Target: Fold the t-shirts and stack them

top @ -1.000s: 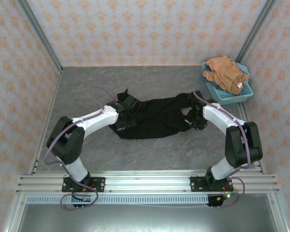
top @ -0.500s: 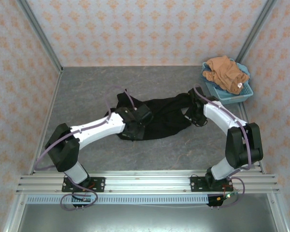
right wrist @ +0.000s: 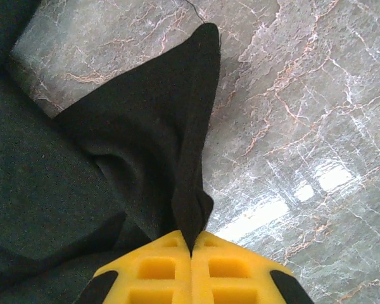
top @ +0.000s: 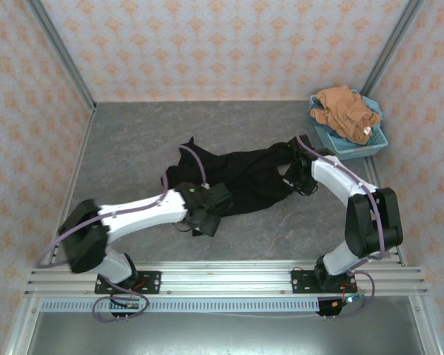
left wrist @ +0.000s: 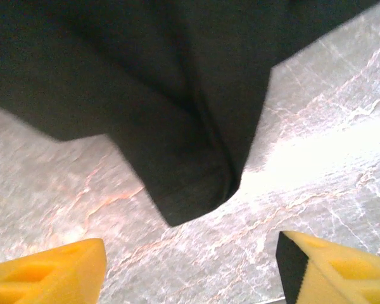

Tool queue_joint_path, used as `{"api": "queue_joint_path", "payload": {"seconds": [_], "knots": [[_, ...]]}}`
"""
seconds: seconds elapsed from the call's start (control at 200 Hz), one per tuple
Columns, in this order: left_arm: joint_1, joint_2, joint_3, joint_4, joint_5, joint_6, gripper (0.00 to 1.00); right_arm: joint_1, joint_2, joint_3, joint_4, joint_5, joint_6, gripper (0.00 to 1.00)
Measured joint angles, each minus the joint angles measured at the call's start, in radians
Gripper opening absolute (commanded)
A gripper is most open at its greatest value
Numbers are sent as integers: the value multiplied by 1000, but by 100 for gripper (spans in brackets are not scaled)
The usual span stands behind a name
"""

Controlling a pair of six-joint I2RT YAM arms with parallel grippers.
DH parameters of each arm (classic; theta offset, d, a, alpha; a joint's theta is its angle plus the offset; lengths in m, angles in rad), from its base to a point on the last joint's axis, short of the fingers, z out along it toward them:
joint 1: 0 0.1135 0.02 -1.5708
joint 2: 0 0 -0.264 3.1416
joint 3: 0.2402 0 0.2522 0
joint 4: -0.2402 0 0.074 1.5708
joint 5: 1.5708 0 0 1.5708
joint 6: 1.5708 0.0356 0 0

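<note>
My left gripper will lower its open fingers around the shirt's folded corner (left wrist: 193, 196) next, because there is only bare table between my fingers and that narrow corner is just beyond.
The black t-shirt (top: 248, 176) lies crumpled across the middle of the table. Its folded corner (left wrist: 190, 190) rests on the marble just beyond my left gripper (left wrist: 190, 272). That gripper (top: 206, 216) stands open at the shirt's near-left edge, with only bare table between its yellow fingers (left wrist: 50, 272). My right gripper (right wrist: 191, 248) is shut on a pinched fold of the black t-shirt (right wrist: 139, 139) at the shirt's right end (top: 300, 174). The orange-brown t-shirt (top: 345, 111) is heaped in the basket at the back right.
The light-blue plastic basket (top: 355, 145) stands in the back right corner against the right wall. Patterned walls close the table on three sides. Grey marble table (top: 133, 140) lies open to the left of and behind the black shirt.
My left gripper swept right and toward the near edge with the shirt's left end, then opened and let it go. The right gripper has stayed put, shut on the cloth.
</note>
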Motion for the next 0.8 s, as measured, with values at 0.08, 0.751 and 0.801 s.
{"api": "queue_joint_path", "payload": {"seconds": [0.08,0.751,0.801], "knots": [[134,-167,-142,93,46,-140,67,0,0,-3,0,-5,0,0],[169,312,15,131,315,-444,52,0,0,-18,0,-23,-23,0],[151,356,37,106,315,-443,52,0,0,-18,0,-23,-23,0]]}}
